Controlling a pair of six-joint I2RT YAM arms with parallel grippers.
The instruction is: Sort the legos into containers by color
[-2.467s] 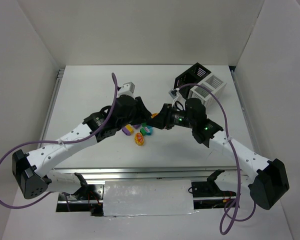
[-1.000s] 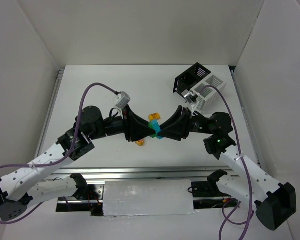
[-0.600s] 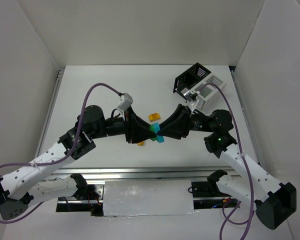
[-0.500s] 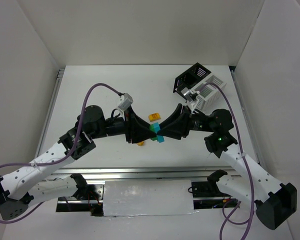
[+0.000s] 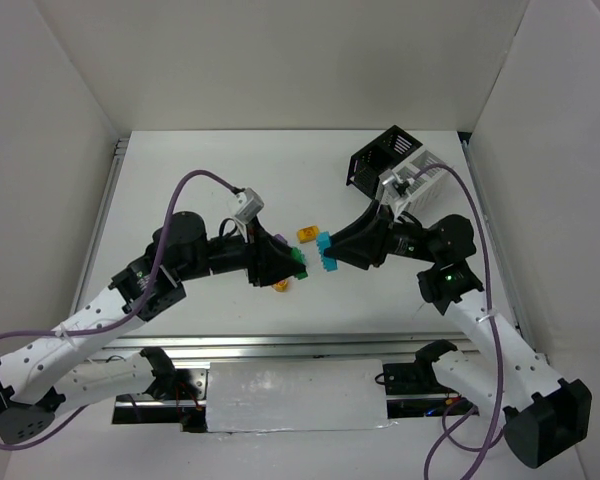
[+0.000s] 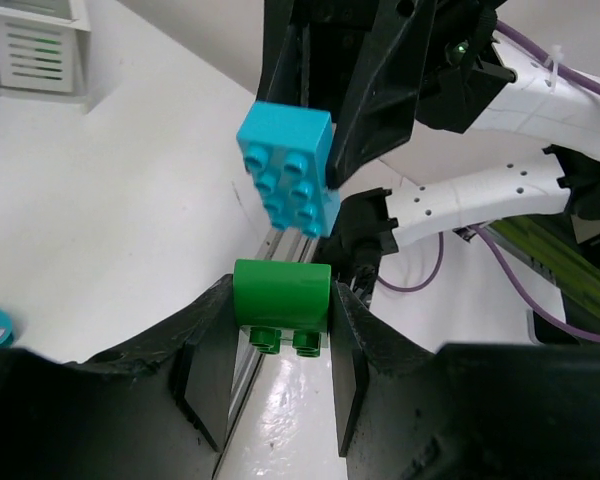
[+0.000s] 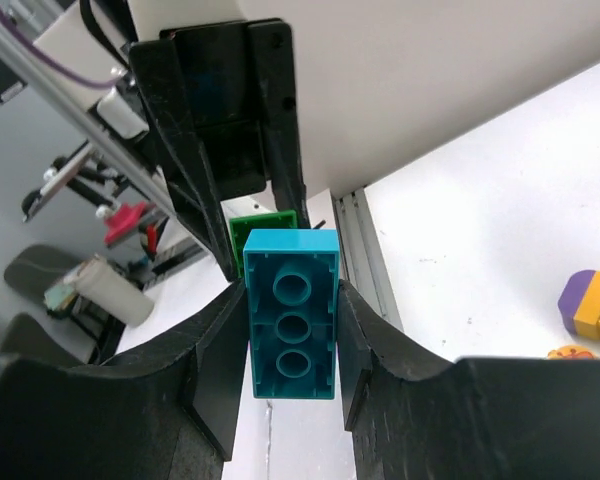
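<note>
I will next swing my right gripper away from my base, turning away from the left gripper. Then I will carry the teal lego over the white container's far part (image 5: 426,162).
Above the table's middle, my left gripper (image 5: 296,263) is shut on a green lego (image 5: 299,261). My right gripper (image 5: 325,250) faces it, shut on a teal lego (image 5: 326,249). The two bricks are apart, with a small gap between them. In the left wrist view the green lego (image 6: 280,294) sits between the pads with its studs down, and the teal lego (image 6: 288,168) hangs beyond it. The right wrist view looks into the hollow underside of the teal lego (image 7: 290,310), with the green lego (image 7: 263,228) behind. The black container (image 5: 378,160) and the white container (image 5: 422,176) stand at the back right.
An orange lego (image 5: 307,234) lies on the table behind the grippers, and a red-yellow one (image 5: 280,288) lies under the left gripper. A yellow-purple lego (image 7: 592,300) shows at the right of the right wrist view. White walls enclose the table on three sides.
Half a second ago the green and teal bricks were pressed together between the two grippers. They have now come apart: the right gripper drew back up and right, the left one slightly left.
</note>
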